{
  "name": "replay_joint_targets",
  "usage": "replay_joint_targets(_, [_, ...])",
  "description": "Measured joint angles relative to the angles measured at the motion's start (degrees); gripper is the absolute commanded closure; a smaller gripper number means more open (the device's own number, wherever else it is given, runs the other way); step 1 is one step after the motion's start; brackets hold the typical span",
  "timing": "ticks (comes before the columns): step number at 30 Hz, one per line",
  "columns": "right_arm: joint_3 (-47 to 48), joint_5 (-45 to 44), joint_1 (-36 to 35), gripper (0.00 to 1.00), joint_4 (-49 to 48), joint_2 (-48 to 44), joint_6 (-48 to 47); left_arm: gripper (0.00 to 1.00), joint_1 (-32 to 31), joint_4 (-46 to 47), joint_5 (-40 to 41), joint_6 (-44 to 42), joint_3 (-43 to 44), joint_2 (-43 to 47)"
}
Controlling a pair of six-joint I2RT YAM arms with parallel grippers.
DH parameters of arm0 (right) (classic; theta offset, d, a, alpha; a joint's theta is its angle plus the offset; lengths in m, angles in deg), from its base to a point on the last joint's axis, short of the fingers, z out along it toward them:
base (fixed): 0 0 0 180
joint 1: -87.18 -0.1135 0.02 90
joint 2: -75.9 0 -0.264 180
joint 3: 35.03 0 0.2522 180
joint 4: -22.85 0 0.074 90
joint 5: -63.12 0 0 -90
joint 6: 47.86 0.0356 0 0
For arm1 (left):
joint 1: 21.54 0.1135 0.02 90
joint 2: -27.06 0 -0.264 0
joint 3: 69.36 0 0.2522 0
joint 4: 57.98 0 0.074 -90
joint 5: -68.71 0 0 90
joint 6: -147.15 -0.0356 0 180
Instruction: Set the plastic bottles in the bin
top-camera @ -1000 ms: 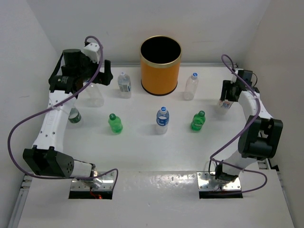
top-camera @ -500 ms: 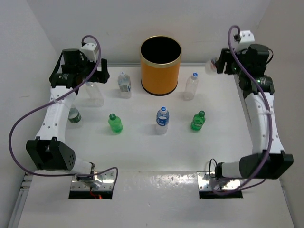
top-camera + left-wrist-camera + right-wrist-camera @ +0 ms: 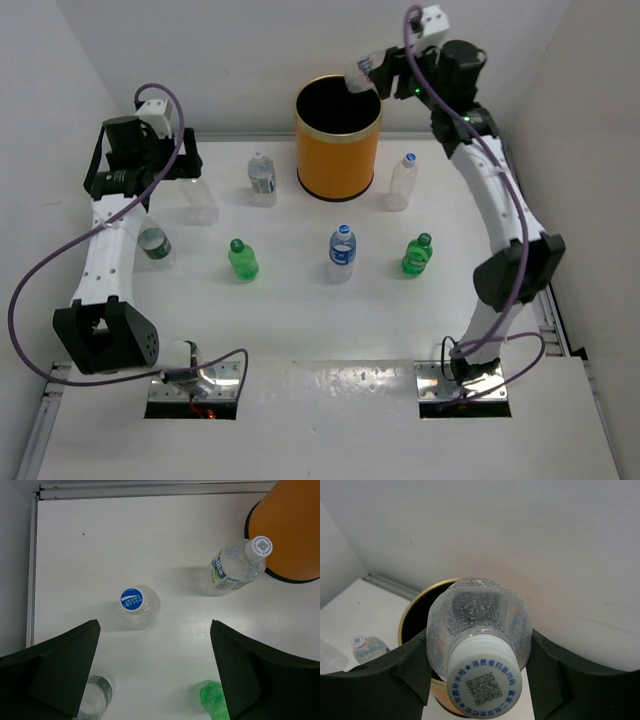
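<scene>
My left gripper lowers, fingers open, around the blue-capped clear bottle's upper body [image 3: 201, 191] [image 3: 145, 607] next. The bottle stands below it with free tabletop on both sides for the fingers.
The orange bin [image 3: 338, 150] with a gold rim stands at the back centre. My right gripper [image 3: 378, 74] is shut on a clear white-capped bottle [image 3: 360, 76], held on its side just above the bin's right rim. In the right wrist view the bottle [image 3: 477, 625] fills the gap between the fingers [image 3: 395, 675], with the bin's opening [image 3: 415, 617] beyond it. My left gripper [image 3: 185, 165] is open and empty, high above a blue-capped clear bottle [image 3: 134, 605]. Other bottles stand on the table: two clear [image 3: 261, 178] [image 3: 403, 181], two green [image 3: 241, 259] [image 3: 416, 254], one blue-capped [image 3: 342, 252].
Another clear bottle [image 3: 153, 243] stands by the left wall. The left wrist view shows the white-capped bottle [image 3: 237, 567] next to the bin's base [image 3: 292, 530]. White walls close in the table at the back and both sides.
My right arm has swung up and left from the table's right side, carrying the clear bottle to above the bin's rim. My left gripper has drifted a little left.
</scene>
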Motion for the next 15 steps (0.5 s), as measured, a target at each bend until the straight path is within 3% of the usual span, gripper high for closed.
replay_joint_targets(4, [0.28, -2.10, -3.45, 0.99, -0.04, 8.39, -1.70, 0.00, 1.70, 0.96, -1.75, -0.83, -4.13, 4.15])
replay_joint_targets(5, [0.15, -2.97, -4.35, 0.94, -0.11, 9.73, -2.45, 0.00, 1.97, 1.07, -2.19, -1.01, -5.07, 5.29])
replay_joint_targets(7, [-0.48, -3.98, -5.73, 0.75, -0.15, 11.39, -3.76, 0.00, 2.56, 1.42, -3.10, -1.40, -6.71, 7.28])
replay_joint_targets(8, [-0.98, -4.50, -6.38, 0.46, -0.33, 11.74, -4.35, 0.00, 2.80, 1.79, -3.56, -1.68, -7.76, 8.28])
replay_joint_targets(9, [-1.53, -4.98, -7.02, 0.33, -0.61, 11.91, -5.18, 0.00, 3.06, 2.16, -3.93, -1.84, -8.87, 9.18])
replay_joint_targets(12, [-2.29, -6.27, -8.28, 0.02, -1.64, 11.91, -6.91, 0.00, 3.54, 2.51, -4.44, -2.43, -12.63, 11.19])
replay_joint_targets(15, [-2.29, -7.10, -8.61, 0.00, -3.08, 11.91, -8.09, 0.00, 3.93, 3.02, -3.93, -2.51, -16.26, 11.85])
